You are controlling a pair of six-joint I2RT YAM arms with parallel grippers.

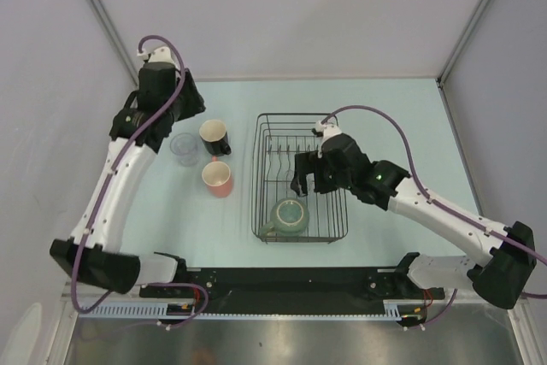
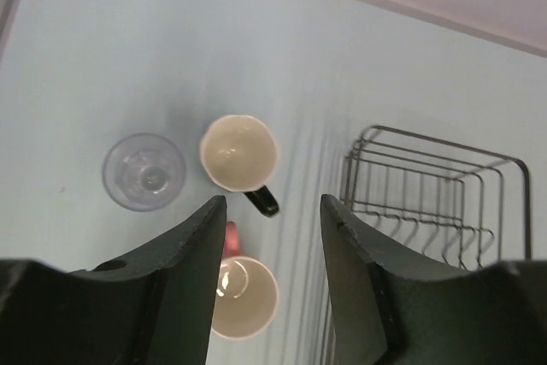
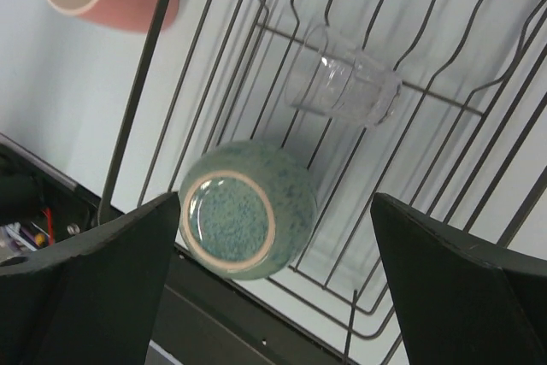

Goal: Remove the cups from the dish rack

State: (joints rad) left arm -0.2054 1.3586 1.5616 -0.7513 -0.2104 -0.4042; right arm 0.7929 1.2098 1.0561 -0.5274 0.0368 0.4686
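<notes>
My left gripper should swing back to the rack (image 1: 301, 126) next and go down with its fingers on both sides of the handle. The green mug's handle (image 1: 267, 229) is below and back, and it sticks out clear of the mug's body.
The black wire dish rack (image 1: 301, 126) stands mid-table. A sage-green mug (image 1: 289, 215) lies bottom-up in its near end (image 3: 248, 211), and a clear glass tumbler (image 3: 350, 87) rests on the rack's wires further in. My right gripper (image 1: 306, 179) hovers open over the rack (image 3: 145, 83), empty, with the green mug below its left finger (image 3: 275, 203). Left of the rack stand a dark pale-rimmed cup (image 1: 214, 136), a clear tumbler (image 1: 183, 148) and a salmon-pink cup (image 1: 218, 179). High above them my left gripper (image 1: 190, 104) is open and empty (image 2: 273, 200).
In the left wrist view the dark cup (image 2: 239, 153), tumbler (image 2: 144, 172) and pink cup (image 2: 246, 297) stand upright close together, the rack (image 2: 436, 185) to their right. A black rail (image 1: 291, 284) runs along the near table edge. Enclosure walls stand at the back and sides.
</notes>
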